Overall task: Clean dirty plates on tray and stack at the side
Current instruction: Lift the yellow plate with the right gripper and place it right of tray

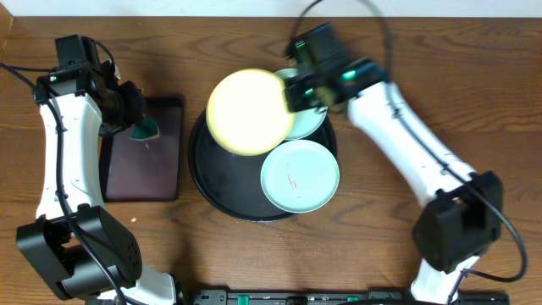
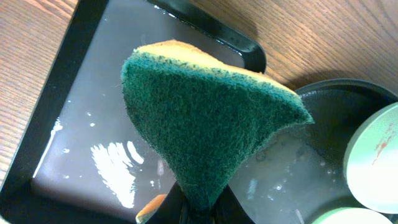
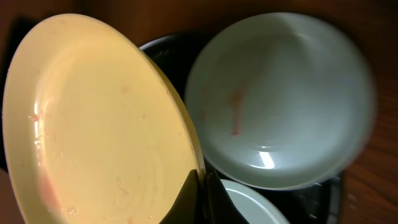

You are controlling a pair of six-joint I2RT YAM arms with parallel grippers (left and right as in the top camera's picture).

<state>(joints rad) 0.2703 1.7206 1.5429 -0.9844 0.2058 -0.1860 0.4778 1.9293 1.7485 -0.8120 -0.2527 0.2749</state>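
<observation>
Bare table lies beyond the aqua plates. I will swing my right gripper to the right in the overhead view next, then lower the pale yellow plate there.
My right gripper [image 1: 292, 91] is shut on the rim of the pale yellow plate [image 1: 246, 111] and holds it lifted over the far left of the round black tray [image 1: 212, 174]; in the right wrist view the plate [image 3: 99, 118] shows faint reddish smears and the jaws [image 3: 202, 186] pinch its edge. Two aqua plates lie in the tray: one at the front right [image 1: 299, 176] with a red streak, one at the far right [image 1: 309, 119], partly hidden. My left gripper [image 1: 135, 119] is shut on a green and yellow sponge [image 2: 205, 124] above the rectangular tray.
The small rectangular black tray [image 1: 144, 169] lies left of the round tray, wet and glossy in the left wrist view [image 2: 81, 124]. Bare wooden table [image 1: 381, 246] surrounds both trays.
</observation>
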